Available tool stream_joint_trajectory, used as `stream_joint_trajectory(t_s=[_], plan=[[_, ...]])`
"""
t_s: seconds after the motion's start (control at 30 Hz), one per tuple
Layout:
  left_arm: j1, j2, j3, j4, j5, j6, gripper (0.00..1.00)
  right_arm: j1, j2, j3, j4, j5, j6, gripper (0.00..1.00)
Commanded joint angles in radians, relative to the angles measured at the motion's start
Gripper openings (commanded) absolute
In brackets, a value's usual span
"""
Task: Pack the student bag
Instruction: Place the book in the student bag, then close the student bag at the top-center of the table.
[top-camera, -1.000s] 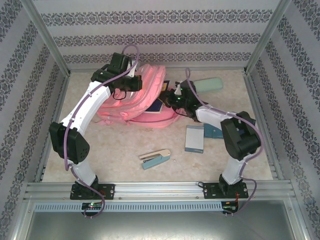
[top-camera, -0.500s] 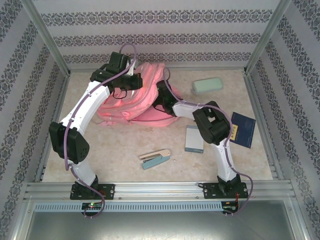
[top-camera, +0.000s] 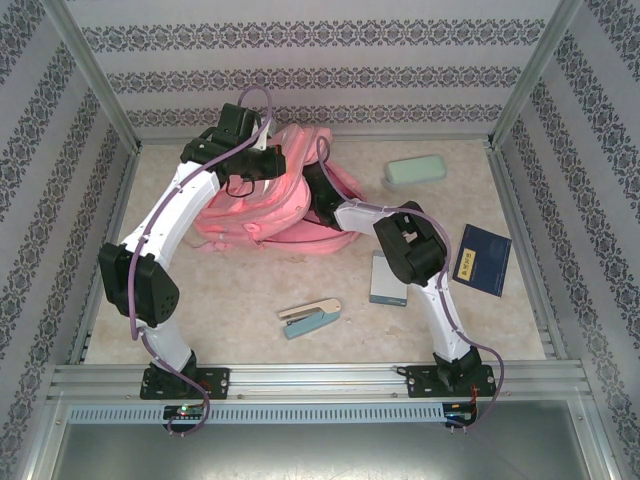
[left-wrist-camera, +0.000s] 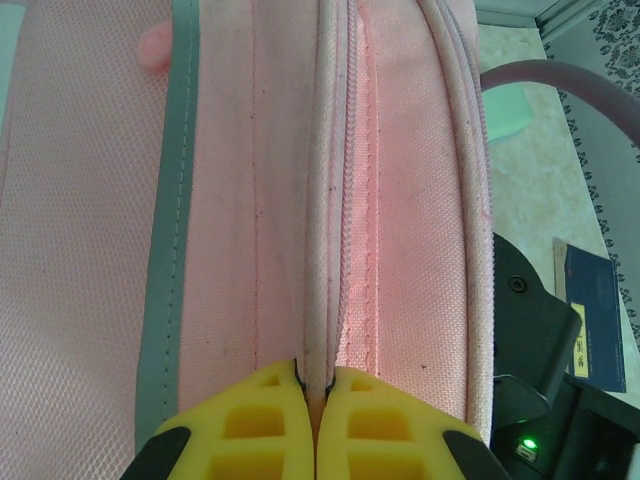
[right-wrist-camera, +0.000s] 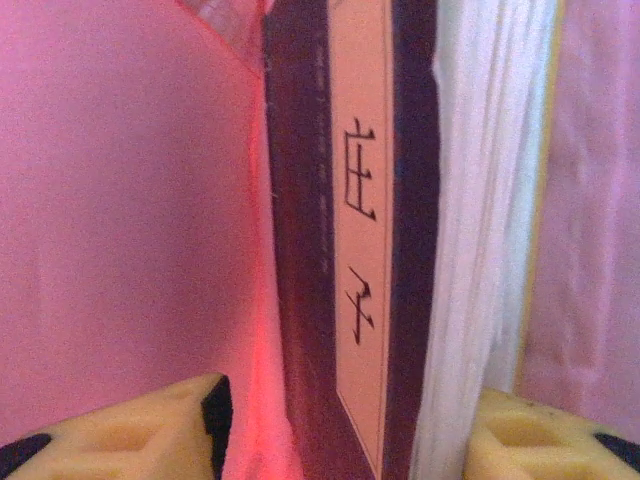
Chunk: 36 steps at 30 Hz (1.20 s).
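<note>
The dark book already stands inside the bag, so I should next lower the piped edge (left-wrist-camera: 318, 335) in my left gripper down toward the tabletop and open to release it.
The pink student bag (top-camera: 262, 212) lies at the back of the table, its weave and zip seam (left-wrist-camera: 330, 200) close under the left wrist camera. My left gripper (top-camera: 258, 163) (left-wrist-camera: 316, 385) is shut on the piped edge beside the zip, at the bag's top. My right arm (top-camera: 372, 214) reaches into the bag's opening, so the hand is buried in it. Inside, the right gripper (right-wrist-camera: 350, 410) stands open. Between its fingers lies a dark book (right-wrist-camera: 300, 250) with a label of Chinese characters and white pages, and a gap shows beside the left finger (right-wrist-camera: 150, 430).
A mint-green pencil case (top-camera: 415, 171) lies at the back right. A second dark blue book (top-camera: 483, 259) (left-wrist-camera: 592, 315) lies right of the right arm. A light blue notebook (top-camera: 388, 279) and a stapler (top-camera: 310, 317) lie nearer the front. Patterned walls enclose the table.
The right arm swung left and pushed its hand and the dark book deeper into the bag, uncovering the blue book on the table. The left gripper kept its hold.
</note>
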Motion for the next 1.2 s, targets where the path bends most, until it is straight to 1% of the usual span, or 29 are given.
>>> stream_joint_trajectory(t_s=[0.0, 0.1, 0.13, 0.2, 0.3, 0.4, 0.5, 0.57, 0.7, 0.9, 1.03, 1.1, 1.13, 1.17], plan=[[0.014, -0.012, 0.053, 0.098, 0.014, -0.002, 0.00, 0.000, -0.107, -0.004, -0.122, -0.014, -0.099, 0.54], [0.016, -0.010, 0.047, 0.100, 0.014, -0.002, 0.00, -0.003, -0.141, -0.018, -0.182, -0.004, -0.147, 0.54], [0.016, -0.010, 0.044, 0.103, 0.016, -0.004, 0.00, -0.003, -0.143, -0.023, -0.188, -0.006, -0.157, 0.49], [0.016, -0.007, 0.042, 0.106, 0.022, -0.007, 0.00, -0.007, -0.135, -0.035, -0.187, -0.013, -0.151, 0.44], [0.016, -0.006, 0.042, 0.105, 0.023, -0.008, 0.00, -0.010, -0.109, -0.037, -0.175, -0.037, -0.129, 0.41], [0.017, -0.006, 0.039, 0.097, 0.002, 0.001, 0.00, -0.009, -0.109, -0.051, -0.165, -0.041, -0.127, 0.41], [0.026, -0.009, 0.024, 0.092, -0.032, 0.002, 0.00, -0.009, -0.144, -0.083, -0.174, -0.029, -0.146, 0.48], [0.040, -0.009, 0.007, 0.094, -0.050, 0.006, 0.00, -0.010, -0.177, -0.108, -0.178, -0.016, -0.167, 0.50], [0.058, -0.008, -0.023, 0.081, -0.134, 0.053, 0.00, -0.012, -0.257, -0.153, -0.197, -0.008, -0.217, 0.51], [0.086, 0.013, -0.060, 0.071, -0.227, 0.123, 0.00, -0.017, -0.400, -0.238, -0.241, 0.009, -0.271, 0.51], [0.105, 0.018, -0.091, 0.091, -0.226, 0.131, 0.00, -0.020, -0.503, -0.267, -0.354, 0.046, -0.328, 0.51], [0.107, 0.025, -0.090, 0.092, -0.189, 0.125, 0.01, -0.028, -0.563, -0.300, -0.390, 0.064, -0.347, 0.50], [0.107, 0.024, -0.092, 0.096, -0.164, 0.120, 0.06, -0.034, -0.594, -0.320, -0.398, 0.075, -0.349, 0.50], [0.107, 0.023, -0.095, 0.105, -0.140, 0.108, 0.14, -0.041, -0.631, -0.347, -0.405, 0.085, -0.352, 0.50]])
